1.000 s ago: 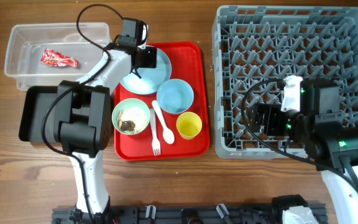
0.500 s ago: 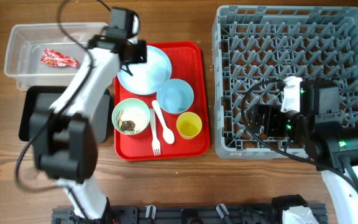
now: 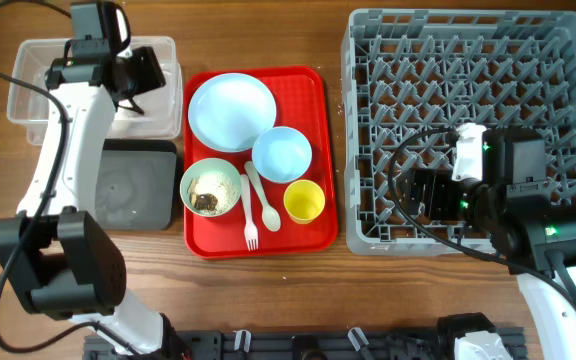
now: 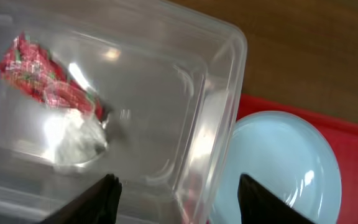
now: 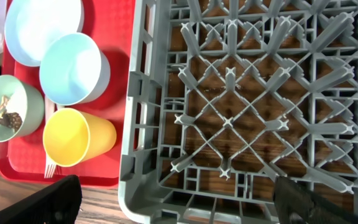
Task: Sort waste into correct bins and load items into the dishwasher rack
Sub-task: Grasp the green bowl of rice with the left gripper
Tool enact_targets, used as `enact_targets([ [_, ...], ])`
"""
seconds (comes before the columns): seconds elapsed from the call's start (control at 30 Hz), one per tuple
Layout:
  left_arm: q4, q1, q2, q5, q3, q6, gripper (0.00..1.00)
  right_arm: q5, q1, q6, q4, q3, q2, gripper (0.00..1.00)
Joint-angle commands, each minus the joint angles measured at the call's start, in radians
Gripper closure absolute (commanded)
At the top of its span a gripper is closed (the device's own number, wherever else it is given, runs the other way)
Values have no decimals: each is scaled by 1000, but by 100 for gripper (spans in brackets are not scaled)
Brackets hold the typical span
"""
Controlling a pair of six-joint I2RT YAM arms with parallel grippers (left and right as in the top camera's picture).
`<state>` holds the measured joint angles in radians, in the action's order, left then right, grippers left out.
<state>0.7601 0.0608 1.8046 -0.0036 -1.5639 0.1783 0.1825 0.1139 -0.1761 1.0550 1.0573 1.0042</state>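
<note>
The green bowl holds food scraps, so next I need to bring my left gripper back from the tub [image 3: 28, 110] and lower it onto the bowl's rim beside the fork [image 3: 249, 220].
The red-and-white wrapper [image 4: 48, 87] lies inside the clear tub [image 3: 28, 110]; in the overhead view my left arm hides it. My left gripper [image 3: 146, 72] is open and empty over the tub's right end [image 4: 229, 93], fingertips [image 4: 176, 199] straddling its rim. The black tray [image 3: 133, 185] sits below the tub. The red tray [image 3: 308, 90] holds the blue plate [image 3: 231, 112], blue bowl [image 3: 282, 155], green bowl [image 3: 211, 188] with food scraps [image 3: 206, 197], yellow cup [image 3: 304, 201], spoon [image 3: 258, 190] and fork [image 3: 249, 220]. My right gripper [image 3: 423, 195] is open and empty above the grey rack's [image 3: 468, 100] front left part.
The right wrist view shows the rack's near-left corner [image 5: 142, 186], with the yellow cup [image 5: 73, 137], blue bowl [image 5: 70, 68] and green bowl [image 5: 11, 109] just left of it. The blue plate [image 4: 278, 168] lies right beside the tub. Bare wooden table lies in front of the trays.
My left arm has swung left from over the blue plate to over the clear tub, uncovering the black tray's right part but hiding its left part. My right arm has not moved.
</note>
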Motion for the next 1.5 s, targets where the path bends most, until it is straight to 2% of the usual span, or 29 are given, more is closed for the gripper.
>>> enact_targets([
  [0.0,174,-50,-151,35,0,77,37,-9,-3,-7,2,12,0,0],
  [0.13,471,-167,-173,66,1,118,37,-10,-3,-7,2,12,0,0],
  [0.23,553,-303,-172,66,50,179,36,-9,-3,-7,2,12,0,0],
  [0.33,492,-394,-172,65,140,200,36,-9,-3,-8,2,12,0,0],
  [0.47,283,-482,-172,26,361,201,39,-9,-3,-8,2,12,0,0],
  [0.63,96,-482,-156,20,509,201,44,-9,-3,-8,2,12,0,0],
  [0.77,21,-482,-95,20,535,200,46,-9,-3,-9,5,12,0,0],
  [0.8,5,-482,-86,21,536,201,52,-9,-3,-9,6,12,0,0],
  [0.93,3,-483,-76,21,535,201,80,-9,-3,-9,8,12,0,0],
  [1.07,20,-483,-76,21,535,201,94,-9,-3,-9,9,12,0,0],
  [1.2,25,-483,-101,25,535,201,96,-9,-3,-9,10,12,0,0],
  [1.33,101,-478,-230,25,478,192,96,-9,-3,-8,12,12,0,0],
  [1.47,157,-393,-362,63,459,165,96,-9,-3,-8,12,12,0,0],
])
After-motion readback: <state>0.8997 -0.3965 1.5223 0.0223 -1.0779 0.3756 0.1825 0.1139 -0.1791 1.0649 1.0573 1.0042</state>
